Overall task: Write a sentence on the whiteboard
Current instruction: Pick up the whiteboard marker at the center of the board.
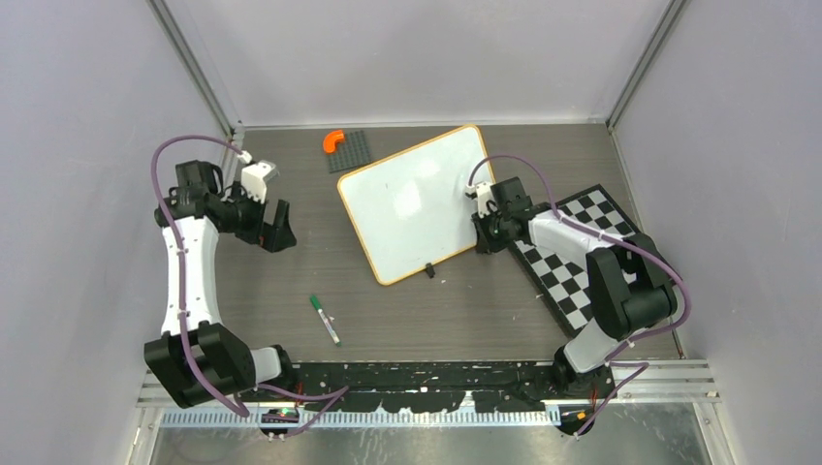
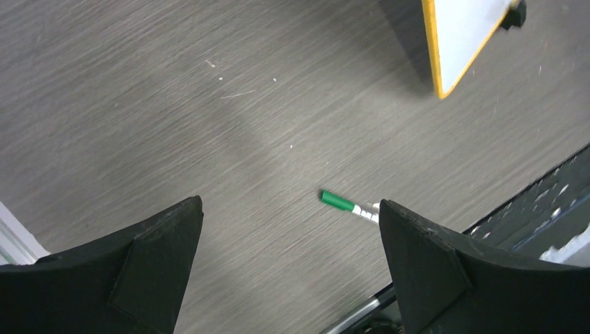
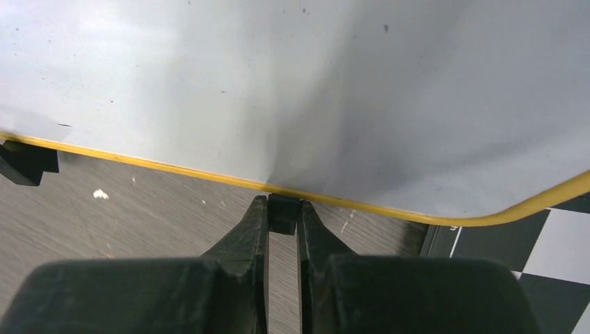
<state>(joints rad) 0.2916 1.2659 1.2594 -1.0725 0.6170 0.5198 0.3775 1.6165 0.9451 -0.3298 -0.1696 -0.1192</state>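
Note:
The green-capped marker lies slanted to the robot's fingers, so the left gripper will next move down and back, turning along the marker onto the marker's body [image 1: 325, 317] [image 2: 363, 213] beside its cap.
The whiteboard [image 1: 417, 199] lies tilted in the middle of the table with its orange-tan rim all round. Its face is blank, and the sentence is not in view. My right gripper [image 1: 482, 225] is at the board's right edge. In the right wrist view that gripper [image 3: 283, 204] is shut on a small black clip foot [image 3: 282, 216] under the whiteboard [image 3: 278, 83]. A green-capped marker [image 1: 325, 320] lies on the table near the front. My left gripper [image 1: 276, 228] hangs open over bare table, left of the board. In the left wrist view the marker [image 2: 339, 201] lies beyond the left gripper [image 2: 290, 203].
A black-and-white checkerboard [image 1: 582, 252] lies under and to the right of the board's right edge. An orange curved piece [image 1: 332, 140] sits on a dark studded plate [image 1: 351, 150] at the back. Another black clip foot [image 1: 427, 270] is on the board's near edge. Grey walls enclose three sides.

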